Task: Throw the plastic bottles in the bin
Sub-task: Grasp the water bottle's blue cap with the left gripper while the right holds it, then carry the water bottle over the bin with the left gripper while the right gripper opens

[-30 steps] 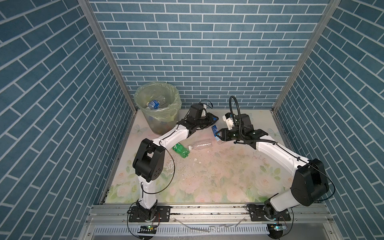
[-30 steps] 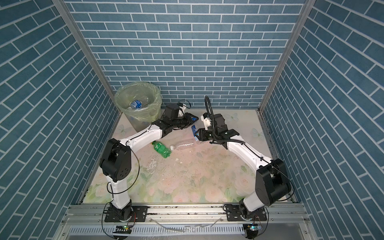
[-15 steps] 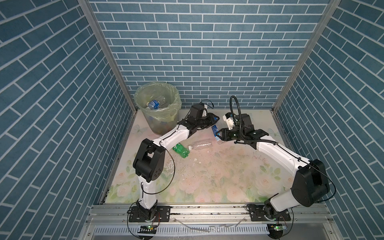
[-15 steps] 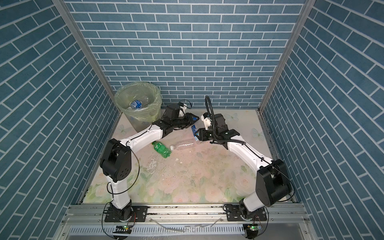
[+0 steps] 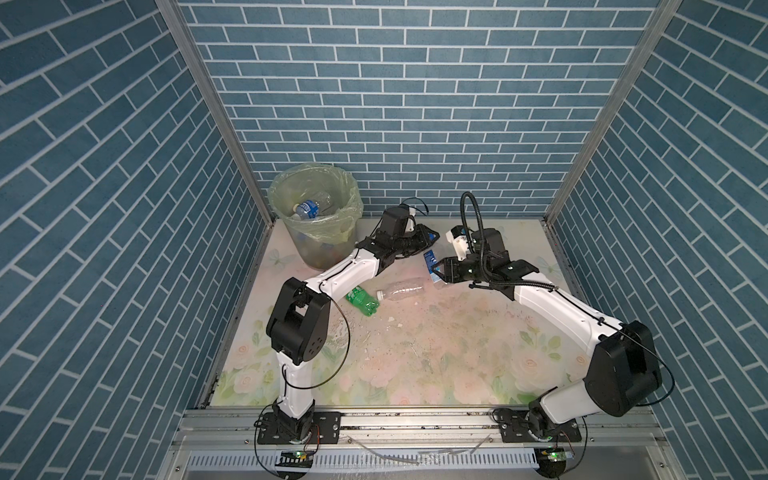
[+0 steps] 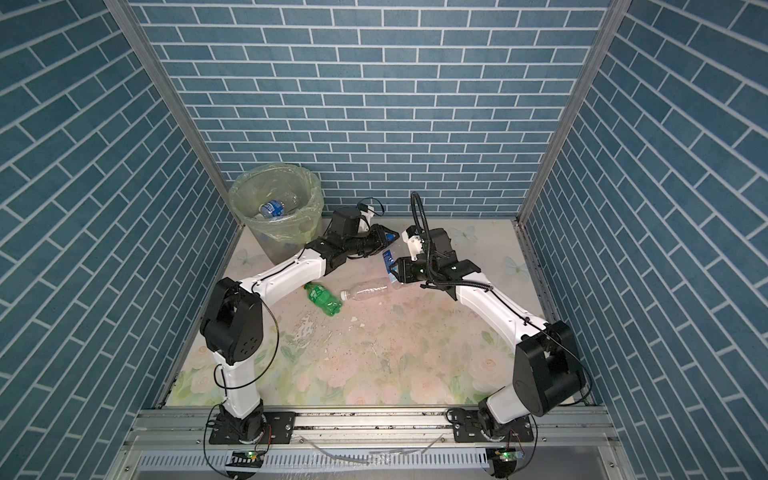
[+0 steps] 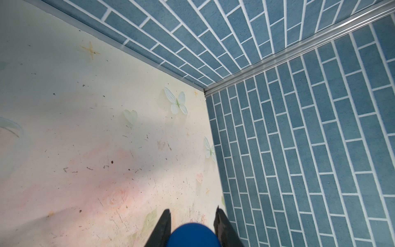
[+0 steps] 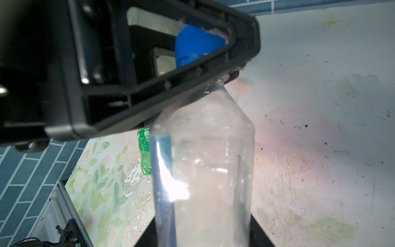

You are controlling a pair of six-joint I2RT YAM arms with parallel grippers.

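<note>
My left gripper will next go up, swing left over the bin's opening and let go of the bottle's cap, because the rim of the bin is higher than the hanging bottle.
A clear plastic bottle with a blue label and blue cap hangs above the table between both arms. My left gripper is shut on the cap. My right gripper is shut on the clear body, its fingers against both sides. A green bottle and a clear bottle lie on the table just in front of and below the grippers. The bin, lined with a pale green bag, stands at the back left and has a blue-labelled bottle lying on top inside it.
Blue brick walls close the floral table on three sides. The bin stands in the back left corner, against the left arm's forearm. A metal rail runs along the front edge with both arm bases.
</note>
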